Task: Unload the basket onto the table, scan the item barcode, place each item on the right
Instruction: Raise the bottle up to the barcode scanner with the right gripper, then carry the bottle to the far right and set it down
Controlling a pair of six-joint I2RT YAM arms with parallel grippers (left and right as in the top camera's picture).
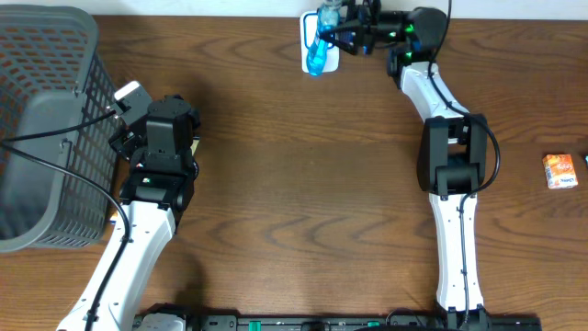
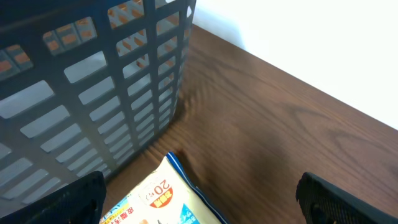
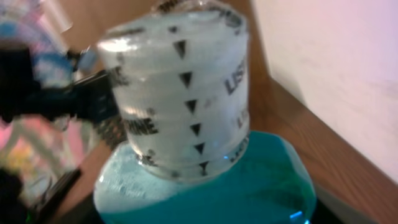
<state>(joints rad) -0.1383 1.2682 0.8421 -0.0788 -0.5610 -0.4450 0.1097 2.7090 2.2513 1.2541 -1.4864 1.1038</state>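
Observation:
The bare wood [image 1: 525, 158] beside the orange box has room for the bottle. I need to bring my right gripper back, to the right in the overhead view and down to that wood, and release the bottle there.
At the table's far edge my right gripper [image 1: 342, 35] is shut on a mouthwash bottle [image 1: 317, 57] with blue liquid and holds it over a white rectangular thing [image 1: 333, 62]. In the right wrist view the bottle [image 3: 205, 186] fills the frame, its clear cap [image 3: 180, 87] pointing up and towards the camera; no barcode shows. My left gripper [image 1: 129, 119] stands open beside the basket. A white and blue packet [image 2: 161, 199] with printed writing lies between its wide-apart fingers [image 2: 74, 199], untouched. From overhead the packet [image 1: 131, 95] shows as a white corner.
A tall grey mesh basket [image 1: 46, 119] takes up the left side, its wall [image 2: 93, 93] close to my left gripper. A small orange box [image 1: 559, 171] lies at the right edge. The white wall runs along the table's far edge.

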